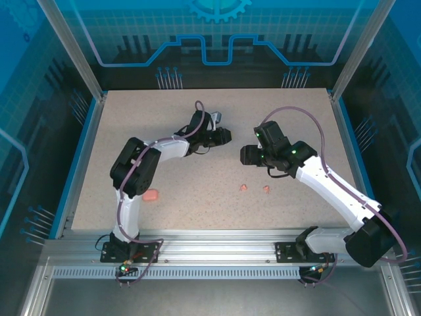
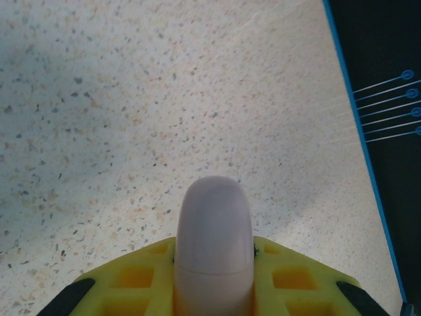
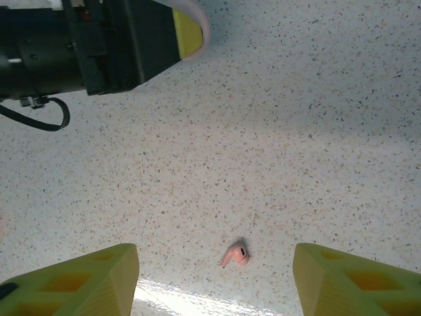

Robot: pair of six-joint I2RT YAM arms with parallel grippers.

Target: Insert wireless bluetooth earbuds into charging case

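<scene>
My left gripper goes down to the bare tabletop below next and releases the case, because the pale pink charging case (image 2: 214,243) still hangs above the speckled table.
My left gripper (image 1: 223,137) is shut on a pale pink charging case (image 2: 214,243), whose rounded, closed end sticks out between the yellow fingers (image 2: 138,276) above the table. In the right wrist view that gripper (image 3: 177,33) shows at the top left. My right gripper (image 1: 245,155) faces it from the right, a small gap apart. It is open (image 3: 216,258), with nothing between its fingers (image 3: 99,280). Two pink earbuds (image 1: 243,187) (image 1: 267,189) lie on the table in front of the right gripper.
A second, stronger pink case (image 1: 150,195) lies near the left arm's elbow at the front left. The speckled table (image 1: 197,210) has a blue rim (image 2: 368,164) and sits inside metal frame posts. A black cable (image 3: 46,122) hangs from the left wrist.
</scene>
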